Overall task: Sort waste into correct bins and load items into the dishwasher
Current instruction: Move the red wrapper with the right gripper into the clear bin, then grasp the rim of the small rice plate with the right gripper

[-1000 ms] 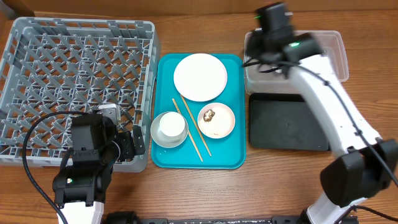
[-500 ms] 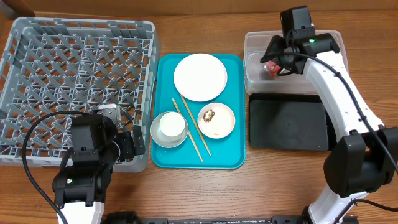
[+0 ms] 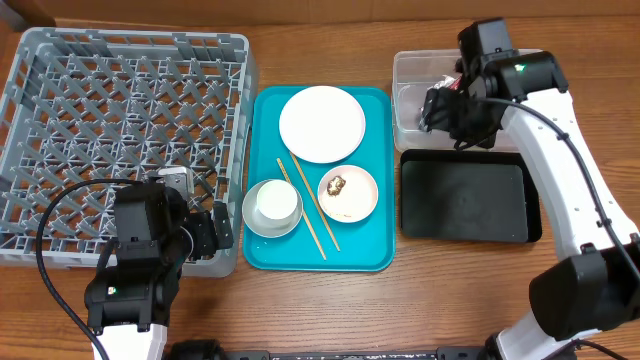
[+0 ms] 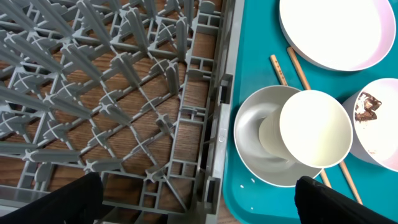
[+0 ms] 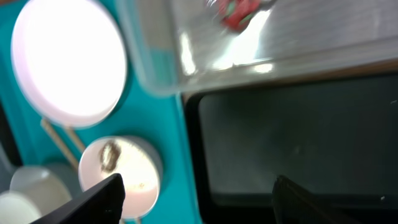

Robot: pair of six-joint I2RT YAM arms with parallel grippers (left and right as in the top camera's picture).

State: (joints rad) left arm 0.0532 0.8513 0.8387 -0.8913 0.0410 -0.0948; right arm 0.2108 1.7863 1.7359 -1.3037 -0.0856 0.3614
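Observation:
I will next move my right gripper back from the tub and down onto the rim of the small dish beside the chopsticks (image 3: 322, 202) (image 5: 83, 176), because the dish holds a brown lump.
The red-and-white wrapper (image 5: 239, 11) lies blurred inside the clear tub (image 3: 530, 75). My right gripper (image 3: 440, 110) (image 5: 199, 205) is open and holds nothing, over the tub's front wall and the black tray (image 3: 463, 197). On the teal tray (image 3: 375, 255) sit the white plate (image 3: 321, 123), the small dish (image 3: 352, 200) with a brown lump (image 3: 338, 184), a grey bowl (image 4: 252, 146) holding the white cup (image 4: 314, 127), and the chopsticks (image 3: 310, 210). A few rice grains (image 4: 252, 180) lie by the bowl. My left gripper (image 3: 215, 235) (image 4: 199, 205) is open at the dish rack's (image 3: 130, 140) front right corner.
The rack fills the left of the wooden table, with its pegs standing upright. The teal tray lies between the rack and the two bins. My right arm arches over the black tray's right side.
My right gripper has opened and let the wrapper go into the clear tub, then drawn toward the tub's front edge. The left arm has not moved.

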